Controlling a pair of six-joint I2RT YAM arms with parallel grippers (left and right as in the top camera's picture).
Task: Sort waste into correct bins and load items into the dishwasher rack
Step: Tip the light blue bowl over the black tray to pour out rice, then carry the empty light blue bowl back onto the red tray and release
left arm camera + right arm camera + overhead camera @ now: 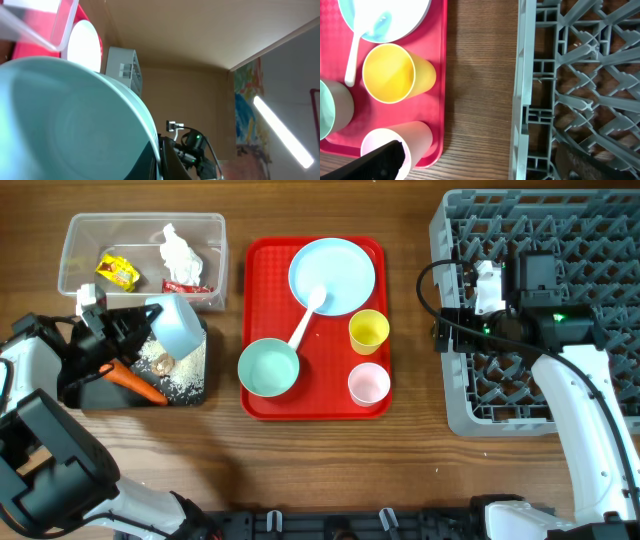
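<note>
I should next move my left gripper down to the right in the overhead view, turning the bowl upright, onto the red tray's patch (pixel 270 302) beside the plate, because it's bare.
My left gripper (pixel 148 330) is shut on the rim of a pale blue-green bowl (pixel 178 325), tipped on its side over the black tray bin (pixel 190 402). The bowl (pixel 65 120) fills the lower left of the left wrist view, a black finger (pixel 175 160) at its rim. In the tray lie an orange carrot (pixel 140 385), a brown lump (pixel 163 363) and rice (pixel 185 375). My right gripper (pixel 440 330) stands open and empty over the left edge of the grey dishwasher rack (pixel 540 240).
The clear tub (pixel 140 220) holds tissue (pixel 178 252), a yellow wrapper (pixel 117 272) and a red wrapper (pixel 187 285). The red tray (pixel 265 270) carries the plate (pixel 332 275), spoon (pixel 305 320), second bowl (pixel 268 367), yellow cup (pixel 368 330) and pink cup (pixel 368 383).
</note>
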